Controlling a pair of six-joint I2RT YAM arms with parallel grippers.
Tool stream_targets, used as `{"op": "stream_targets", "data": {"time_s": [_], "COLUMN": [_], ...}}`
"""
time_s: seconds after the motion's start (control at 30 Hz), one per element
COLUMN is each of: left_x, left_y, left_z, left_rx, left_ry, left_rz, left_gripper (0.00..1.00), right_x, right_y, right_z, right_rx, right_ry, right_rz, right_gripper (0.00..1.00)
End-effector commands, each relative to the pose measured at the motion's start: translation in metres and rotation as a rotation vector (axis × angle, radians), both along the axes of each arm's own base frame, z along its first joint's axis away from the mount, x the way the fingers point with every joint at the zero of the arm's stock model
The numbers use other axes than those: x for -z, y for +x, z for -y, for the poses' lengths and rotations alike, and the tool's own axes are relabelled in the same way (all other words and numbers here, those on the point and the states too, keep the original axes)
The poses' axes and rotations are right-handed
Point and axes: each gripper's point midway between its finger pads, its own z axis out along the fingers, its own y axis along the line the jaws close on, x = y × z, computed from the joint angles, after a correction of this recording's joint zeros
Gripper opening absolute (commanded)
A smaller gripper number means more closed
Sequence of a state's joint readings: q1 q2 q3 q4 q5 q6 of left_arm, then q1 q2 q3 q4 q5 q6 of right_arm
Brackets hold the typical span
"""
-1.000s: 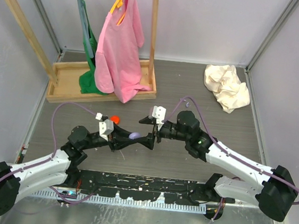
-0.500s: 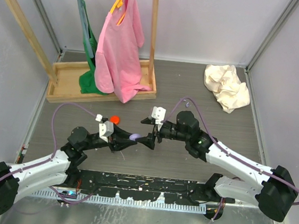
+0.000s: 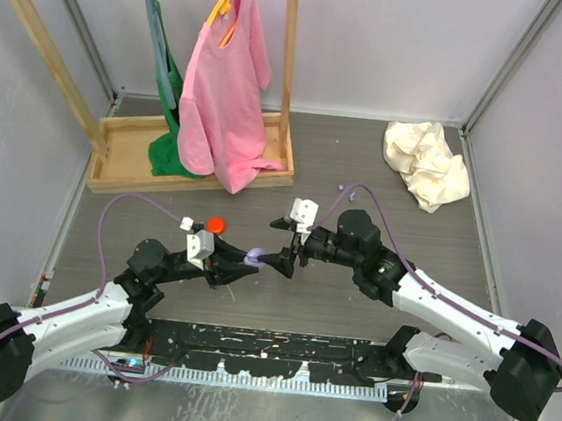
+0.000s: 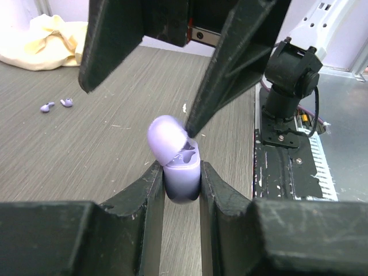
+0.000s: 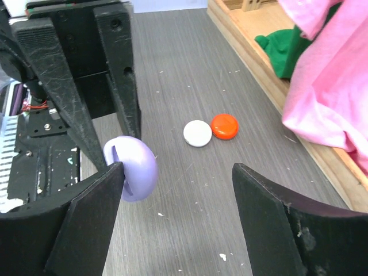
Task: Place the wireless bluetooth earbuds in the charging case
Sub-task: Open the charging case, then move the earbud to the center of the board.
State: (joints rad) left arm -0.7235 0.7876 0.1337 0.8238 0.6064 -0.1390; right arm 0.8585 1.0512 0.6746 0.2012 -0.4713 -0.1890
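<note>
My right gripper swings off the lid and outward next, turns down and lowers onto the near lilac earbud, because the case is already open.
My left gripper [image 4: 181,168] is shut on a lilac charging case [image 4: 181,175] and holds it above the table with its lid [image 4: 167,137] open. My right gripper [image 5: 178,172] is open, and one of its fingertips [image 5: 112,175] touches the lid of the lilac case [image 5: 133,167]. In the top view the two grippers meet at the table's middle, left gripper [image 3: 244,260] and right gripper [image 3: 279,260], with the case [image 3: 253,256] between them. Two lilac earbuds [image 4: 47,107] [image 4: 67,103] lie on the table far from the case.
A white round case [image 5: 198,133] and a red round case [image 5: 224,126] lie side by side on the table; the red one also shows in the top view [image 3: 216,224]. A wooden clothes rack [image 3: 190,166] with a pink shirt [image 3: 224,84] stands at the back left. A cream cloth [image 3: 427,164] lies at the back right.
My right gripper has edged right, away from my left gripper. My left gripper still holds the case in about the same place.
</note>
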Motion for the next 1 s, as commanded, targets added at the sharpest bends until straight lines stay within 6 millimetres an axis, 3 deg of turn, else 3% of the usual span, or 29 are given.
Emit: {"op": "stream_targets", "data": {"time_s": [0.0,0.3,0.5,0.67,0.97], "left_x": [-0.023,-0.023,-0.017,-0.015,-0.013], "left_y": [-0.011,-0.010,0.006,0.016,0.019], "left_z": [0.002,0.003,0.000,-0.002,-0.005], "left_rx": [0.047,0.043,-0.047,-0.102,-0.124], "left_ry": [-0.058,-0.058,-0.041,-0.035,-0.030], "left_rz": [0.104,0.106,0.077,0.061,0.060], "left_gripper": [0.01,0.01,0.01,0.01,0.02], "right_x": [-0.034,-0.035,-0.043,-0.035,0.013], "right_y": [0.017,0.020,0.032,0.069,0.151], "right_z": [0.007,0.007,0.014,0.037,0.105], "right_rx": [0.084,0.094,0.165,0.367,0.802], "right_ry": [0.077,0.075,0.091,0.055,-0.045], "right_rz": [0.094,0.081,0.044,-0.044,-0.243], "right_gripper": [0.81,0.81,0.81,0.82,0.83]}}
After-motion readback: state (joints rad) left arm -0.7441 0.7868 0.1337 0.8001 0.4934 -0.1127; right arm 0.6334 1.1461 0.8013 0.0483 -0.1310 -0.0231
